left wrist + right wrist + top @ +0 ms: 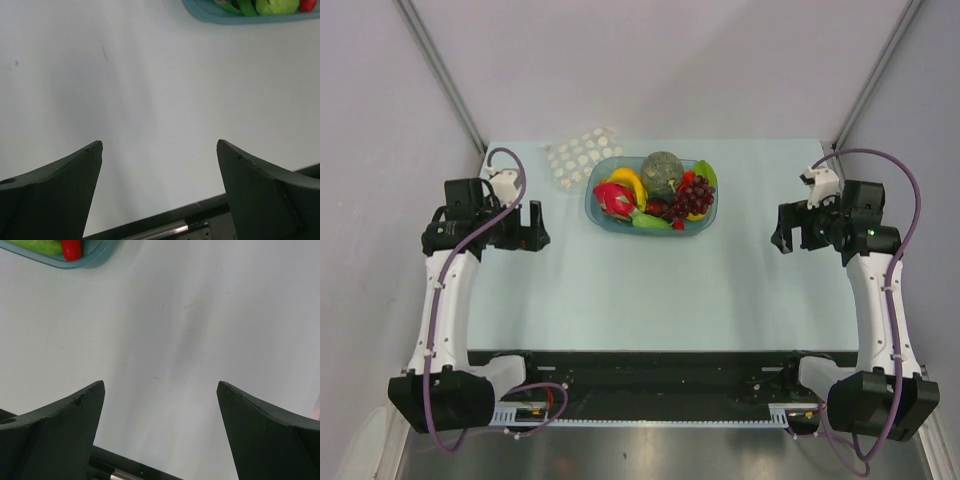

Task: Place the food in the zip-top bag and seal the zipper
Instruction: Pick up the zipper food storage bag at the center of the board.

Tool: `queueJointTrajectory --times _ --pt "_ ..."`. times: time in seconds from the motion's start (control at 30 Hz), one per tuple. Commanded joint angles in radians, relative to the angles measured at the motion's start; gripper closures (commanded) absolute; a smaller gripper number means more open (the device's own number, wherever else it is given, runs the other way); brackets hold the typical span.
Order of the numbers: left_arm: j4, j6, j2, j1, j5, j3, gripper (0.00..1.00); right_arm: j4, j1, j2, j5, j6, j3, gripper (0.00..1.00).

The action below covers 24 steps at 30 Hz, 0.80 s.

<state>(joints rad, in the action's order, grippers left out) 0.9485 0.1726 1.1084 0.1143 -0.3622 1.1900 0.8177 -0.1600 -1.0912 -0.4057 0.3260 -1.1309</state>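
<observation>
The near corner of the zip-top bag point(581, 156) lies flat and uncovered beside the bowl point(597, 212), so the robot's left gripper will move outward and down onto that corner.
The grey-green bumpy ball point(663, 172) and the dark red grapes point(693, 194) lie in a blue translucent bowl point(597, 212) at the table's far middle. The dotted zip-top bag point(581, 156) lies flat just left of and behind the bowl; its zipper is too small to make out. My left gripper point(531, 228) is open and empty at the table's left side, well left of the bowl. My right gripper point(787, 227) is open and empty at the right side. Each wrist view shows only bare table between the fingers, left point(159, 146) and right point(160, 385).
The bowl also holds a pink dragon fruit point(614, 199), a yellow banana point(629, 183) and green pieces. The bowl's rim shows at the top of the left wrist view point(240, 19) and the right wrist view point(95, 260). Grey walls enclose the table.
</observation>
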Motion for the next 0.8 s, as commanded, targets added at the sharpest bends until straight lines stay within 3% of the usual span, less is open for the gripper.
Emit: queueJointTrajectory --times 0.0,0.33,0.57,0.77 --pt "-0.169 -0.166 0.013 0.004 0.106 0.043 0.0 0.061 0.004 -0.006 0.007 -0.037 -0.032 0.0" --pt "-0.286 -0.085 0.209 0.002 0.169 0.177 0.0 0.003 0.01 -0.041 0.007 -0.142 -0.006 0.0" --pt "-0.378 -0.26 0.545 0.004 0.072 0.319 0.0 -0.003 -0.01 -0.078 0.004 -0.156 -0.026 0.0" --pt "-0.693 -0.445 0.767 0.005 -0.115 0.318 0.0 -0.003 -0.021 -0.113 -0.007 -0.159 -0.046 0.0"
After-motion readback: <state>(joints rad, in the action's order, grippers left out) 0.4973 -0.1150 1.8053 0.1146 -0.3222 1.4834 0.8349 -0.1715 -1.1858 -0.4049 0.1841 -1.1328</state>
